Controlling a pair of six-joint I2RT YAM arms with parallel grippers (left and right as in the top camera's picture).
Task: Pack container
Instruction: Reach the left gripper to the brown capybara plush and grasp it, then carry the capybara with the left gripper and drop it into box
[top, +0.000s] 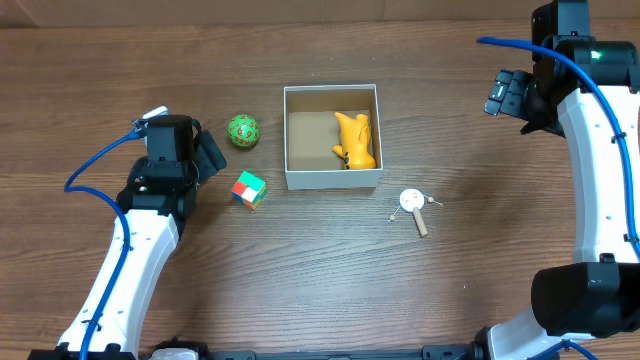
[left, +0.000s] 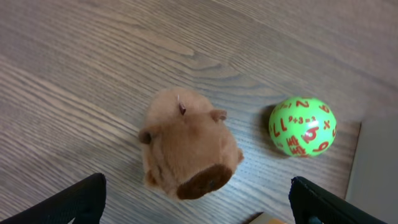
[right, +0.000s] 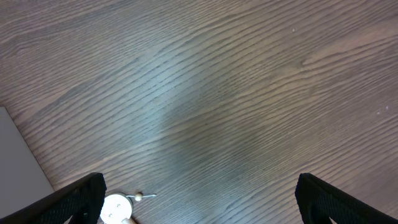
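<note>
I should move my left gripper down onto the brown plush toy's dark muzzle (left: 205, 182) next and close there, because the muzzle points toward the gap between my open fingers.
The container (top: 331, 180), a square white-walled box with a brown floor, stands mid-table and holds a yellow toy (top: 354, 140). My left gripper (top: 207, 158) is to its left, open and empty. In the left wrist view the open fingers (left: 198, 210) straddle a brown plush toy (left: 186, 152) lying on the table; the arm hides it from overhead. A green ball (top: 242, 131) with red marks lies beside the plush in the left wrist view (left: 303, 127). My right gripper (top: 505, 92) is open and empty at the far right, above bare table (right: 205, 202).
A multicoloured cube (top: 249, 189) lies in front of the green ball. A small white drum rattle with a wooden handle (top: 412, 205) lies front right of the container and shows in the right wrist view (right: 115, 208). The container wall shows in both wrist views (left: 376, 168) (right: 18, 158).
</note>
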